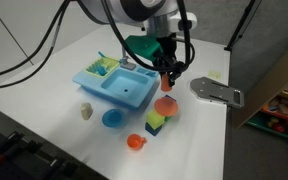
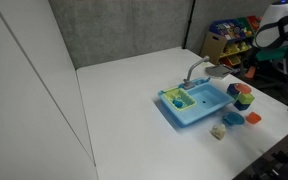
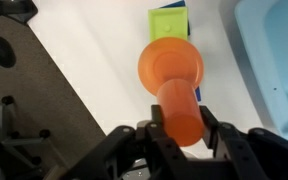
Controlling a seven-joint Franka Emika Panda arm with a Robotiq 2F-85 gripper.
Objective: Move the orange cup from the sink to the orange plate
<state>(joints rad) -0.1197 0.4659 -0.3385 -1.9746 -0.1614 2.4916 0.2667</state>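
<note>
The cup is still in the air above the empty orange plate, so the robot's gripper will next go down toward the plate's middle (image 1: 166, 105) (image 3: 171, 66) and let go of the cup there.
My gripper (image 1: 167, 72) is shut on the orange cup (image 1: 167, 77), a small orange-red toy cup, and holds it in the air above the pale orange plate (image 1: 165, 105). In the wrist view the cup (image 3: 179, 105) sits between the black fingers (image 3: 179, 128), with the orange plate (image 3: 171, 62) right below and behind it. The light blue sink (image 1: 119, 88) stands beside the plate; its edge also shows in the wrist view (image 3: 281, 50). In an exterior view the sink (image 2: 196, 106) lies left of the gripper (image 2: 250, 68).
A green-and-yellow block (image 1: 156, 122) stands right next to the orange plate, also in the wrist view (image 3: 169, 20). A blue plate (image 1: 112, 119), a bright orange dish (image 1: 135, 142) and a cream toy (image 1: 86, 111) lie nearby. A grey metal part (image 1: 214, 90) lies beyond the gripper.
</note>
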